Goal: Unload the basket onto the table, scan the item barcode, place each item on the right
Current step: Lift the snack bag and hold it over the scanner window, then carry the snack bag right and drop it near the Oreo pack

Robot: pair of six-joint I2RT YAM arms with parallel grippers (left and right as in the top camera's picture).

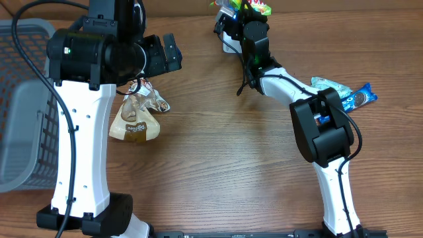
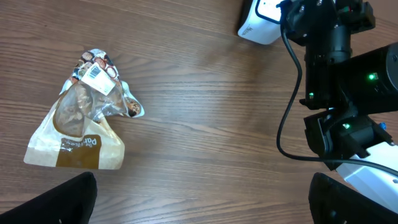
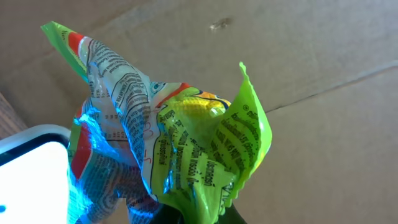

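Next, my right gripper carries the green packet back and down onto the pale and blue cookie packets [image 1: 342, 97], since the scanner's blue light lies on the green packet's print.
My right gripper [image 1: 246, 12] is shut on a crumpled green snack packet [image 1: 259, 6] at the table's far edge. In the right wrist view the green packet [image 3: 205, 155] fills the middle, pinched at its bottom edge by my right gripper [image 3: 189, 214]. Its printed side faces left, with a blue sheen on it. The white scanner [image 1: 229, 45] sits just below and left of the packet, and shows as a white scanner [image 3: 31, 174] corner beside it. My left gripper [image 1: 169, 53] hangs open over bare wood, and in its own view my left gripper [image 2: 202, 205] holds nothing.
A tan snack bag [image 1: 137, 118] lies under the left arm, with its barcode label on the tan bag [image 2: 78, 124] facing up. A blue cookie packet [image 1: 358, 98] and a pale packet [image 1: 327, 84] lie at the right. A grey basket [image 1: 20, 99] stands at the left edge.
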